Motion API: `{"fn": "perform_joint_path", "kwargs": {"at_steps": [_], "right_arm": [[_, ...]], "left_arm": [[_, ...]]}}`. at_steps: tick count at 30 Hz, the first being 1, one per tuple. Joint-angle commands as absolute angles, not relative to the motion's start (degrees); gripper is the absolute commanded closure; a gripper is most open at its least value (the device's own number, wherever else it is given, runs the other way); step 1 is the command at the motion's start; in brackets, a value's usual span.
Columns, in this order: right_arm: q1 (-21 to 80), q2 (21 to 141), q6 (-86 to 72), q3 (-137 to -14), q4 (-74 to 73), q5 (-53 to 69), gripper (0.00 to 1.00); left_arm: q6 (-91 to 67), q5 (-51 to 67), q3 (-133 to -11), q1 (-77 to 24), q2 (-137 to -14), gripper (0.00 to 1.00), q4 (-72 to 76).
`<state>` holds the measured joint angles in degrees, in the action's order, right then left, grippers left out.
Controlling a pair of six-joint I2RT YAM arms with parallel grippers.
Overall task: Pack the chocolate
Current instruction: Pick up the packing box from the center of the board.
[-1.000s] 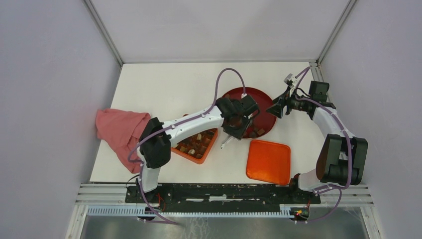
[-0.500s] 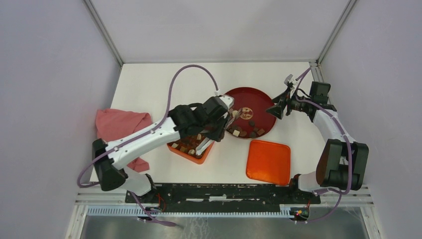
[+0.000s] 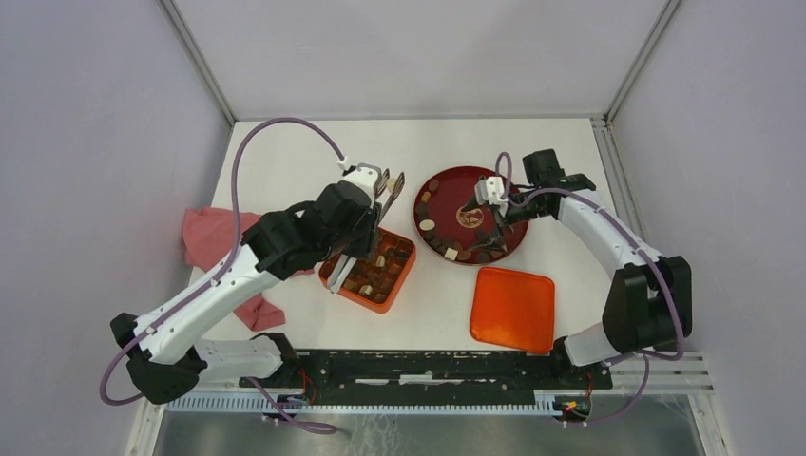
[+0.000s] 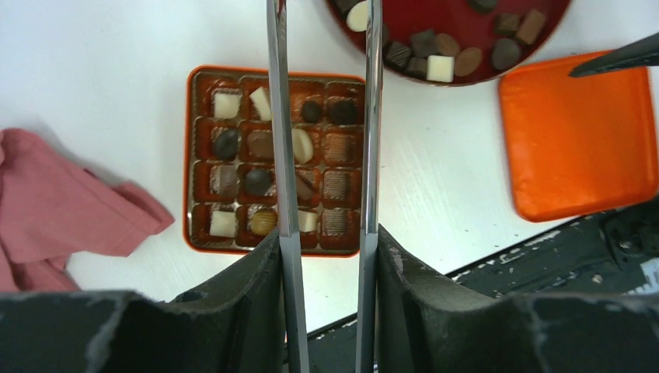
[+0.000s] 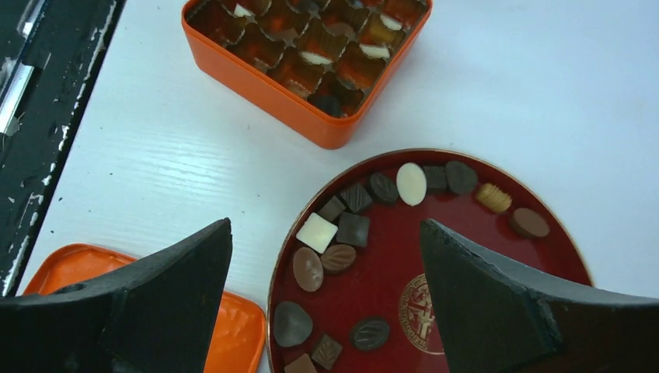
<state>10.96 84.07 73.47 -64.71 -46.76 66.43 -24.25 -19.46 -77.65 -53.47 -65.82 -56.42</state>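
The robot will next bring its open right gripper toward the box, then down onto the box's rim at its far corner by the plate.
Several chocolate pieces point(image 5: 338, 229) in dark brown, mid brown and cream lie along the near rim of the round dark-red plate point(image 3: 432, 180); they also show in the top view point(image 3: 454, 251). More chocolate point(image 4: 256, 144) fills many cells of the orange compartmented box point(image 3: 397, 277). My left gripper point(image 3: 367, 237) carries two long metal blades, held apart and empty, high above the box point(image 4: 189, 155); it shows in the left wrist view point(image 4: 322, 47). My right gripper point(image 3: 487, 214) hangs open and empty over the plate point(image 5: 466, 303), seen in the right wrist view point(image 5: 326, 225).
The orange box lid point(image 3: 513, 307) lies flat near the front, right of the box and below the plate; it also shows in the left wrist view point(image 4: 579, 140). A pink cloth point(image 3: 223, 252) lies at the left table edge. The black base rail point(image 3: 428, 366) runs along the front.
My left arm swung from the plate leftward and now sits over the box. My right arm moved from the plate's right side to above the plate.
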Motion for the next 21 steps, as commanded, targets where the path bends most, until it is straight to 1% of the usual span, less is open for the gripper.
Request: {"fn": "perform_joint_path", "kwargs": {"at_steps": [1, 3, 6, 9, 11, 17, 21], "right_arm": [[17.5, 85.9, 57.2, -65.8, -34.2, 55.0, 0.06], [21.4, 87.7, 49.1, -67.1, -29.1, 48.9, 0.09], [26.0, 90.4, 36.7, -68.3, -22.4, 44.6, 0.18], [31.7, 92.9, 27.8, -68.4, -16.4, 39.9, 0.24], [35.0, 94.8, 23.0, -68.8, -13.1, 35.7, 0.31], [41.0, 98.9, 16.6, -70.7, -8.0, 24.2, 0.37], [42.5, 102.9, 14.6, -73.9, -8.1, 22.0, 0.4]], "left_arm": [[-22.6, -20.2, -75.0, -49.9, -63.8, 0.98, -56.0], [-23.5, -21.2, -74.7, -48.6, -62.9, 0.98, -57.3], [-25.0, -24.4, -75.2, -47.2, -62.5, 0.98, -60.2], [-27.1, -26.2, -75.7, -46.6, -61.6, 0.98, -60.9], [-29.0, -27.2, -76.3, -46.4, -61.0, 0.98, -61.6], [-34.3, -27.4, -75.9, -46.4, -57.1, 0.98, -64.4], [-35.6, -26.2, -74.7, -46.4, -55.4, 0.98, -65.3]]}}
